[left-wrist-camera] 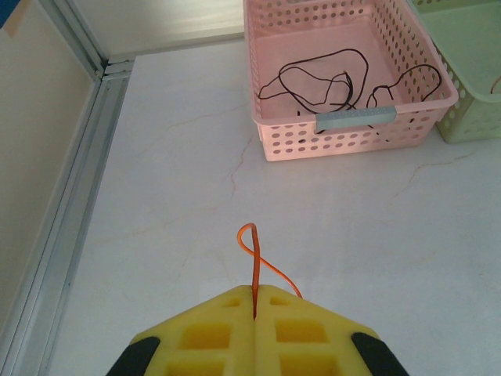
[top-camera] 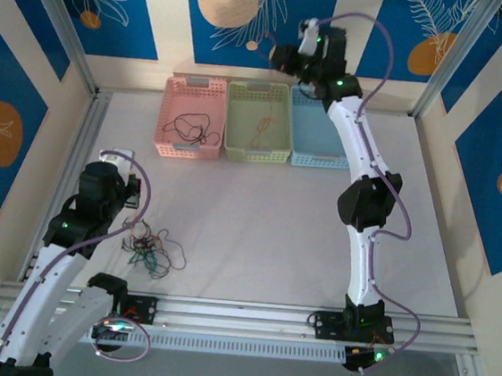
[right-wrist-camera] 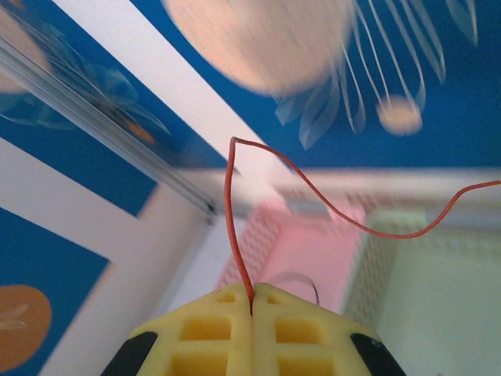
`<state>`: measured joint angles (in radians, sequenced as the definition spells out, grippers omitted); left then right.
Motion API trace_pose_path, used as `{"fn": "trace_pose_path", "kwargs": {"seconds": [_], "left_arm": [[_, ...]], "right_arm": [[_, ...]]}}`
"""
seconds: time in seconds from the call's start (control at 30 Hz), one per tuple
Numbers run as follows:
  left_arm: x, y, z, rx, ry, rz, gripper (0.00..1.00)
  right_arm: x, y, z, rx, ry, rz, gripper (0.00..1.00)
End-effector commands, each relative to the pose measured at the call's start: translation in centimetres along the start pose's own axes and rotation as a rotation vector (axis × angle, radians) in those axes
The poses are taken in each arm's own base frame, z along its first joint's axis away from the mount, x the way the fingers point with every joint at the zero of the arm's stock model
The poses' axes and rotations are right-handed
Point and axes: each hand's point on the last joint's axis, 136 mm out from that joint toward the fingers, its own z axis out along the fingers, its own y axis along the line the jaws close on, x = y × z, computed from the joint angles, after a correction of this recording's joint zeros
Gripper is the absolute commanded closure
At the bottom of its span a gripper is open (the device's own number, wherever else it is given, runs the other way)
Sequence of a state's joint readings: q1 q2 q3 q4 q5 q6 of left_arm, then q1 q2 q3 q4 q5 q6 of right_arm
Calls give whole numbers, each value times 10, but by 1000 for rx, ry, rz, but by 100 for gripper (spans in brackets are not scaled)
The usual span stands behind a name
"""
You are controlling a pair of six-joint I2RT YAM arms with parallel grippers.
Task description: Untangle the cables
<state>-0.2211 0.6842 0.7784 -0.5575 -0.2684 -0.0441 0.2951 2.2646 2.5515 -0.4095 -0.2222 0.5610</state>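
Observation:
The red-orange cable goes up and across in my right gripper next, then down over the blue basket (top-camera: 316, 132) for release. Its loose end hangs over the green one.
A small tangle of black, green and red-orange cables (top-camera: 151, 249) lies on the white table beside my left arm. My left gripper (left-wrist-camera: 254, 291) is shut on a thin orange cable (left-wrist-camera: 252, 251) that loops just past its yellow fingertips, high over the table. My right gripper (right-wrist-camera: 252, 296) is raised at the back above the baskets (top-camera: 290, 56). It is shut on a red-orange cable (right-wrist-camera: 233, 211) that rises from the jaws and arcs away to the right. One black cable (left-wrist-camera: 329, 78) lies in the pink basket (left-wrist-camera: 344, 119). An orange strand (top-camera: 259, 131) shows in the green basket (top-camera: 254, 154).
Pink, green and blue (top-camera: 316, 150) baskets stand side by side at the table's back edge. An aluminium frame rail (left-wrist-camera: 74, 196) runs along the left side, and another (top-camera: 247, 313) crosses the near edge. Patterned blue walls enclose the workspace.

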Motion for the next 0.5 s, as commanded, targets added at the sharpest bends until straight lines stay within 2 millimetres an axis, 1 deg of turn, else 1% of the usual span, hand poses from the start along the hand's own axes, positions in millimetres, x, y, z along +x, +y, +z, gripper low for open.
{"fn": "trace_pose_path", "kwargs": {"seconds": [0.0, 0.03, 0.1, 0.17, 0.23, 0.3, 0.37, 0.47], "left_arm": [[-9, -6, -2, 27, -32, -2, 100], [-9, -6, -2, 27, -32, -2, 100], [-9, -6, -2, 28, -32, -2, 100], [-9, -6, -2, 29, -33, -3, 100], [-9, -6, -2, 29, -35, -1, 100], [-9, -6, -2, 30, -34, -2, 100], [-9, -6, -2, 29, -32, -2, 100], [-9, -6, -2, 30, -32, -1, 100]], "right_arm": [[-72, 54, -66, -51, -164, -114, 100], [-86, 56, -78, -43, -205, -126, 100], [-107, 52, -98, -25, -264, -115, 100], [-119, 47, -114, -19, -297, -105, 100], [-124, 35, -123, 13, -311, -94, 100], [-123, 20, -127, 63, -312, -90, 100], [-120, 6, -128, 105, -311, -83, 100], [-112, -22, -125, 155, -301, -56, 100]]}}
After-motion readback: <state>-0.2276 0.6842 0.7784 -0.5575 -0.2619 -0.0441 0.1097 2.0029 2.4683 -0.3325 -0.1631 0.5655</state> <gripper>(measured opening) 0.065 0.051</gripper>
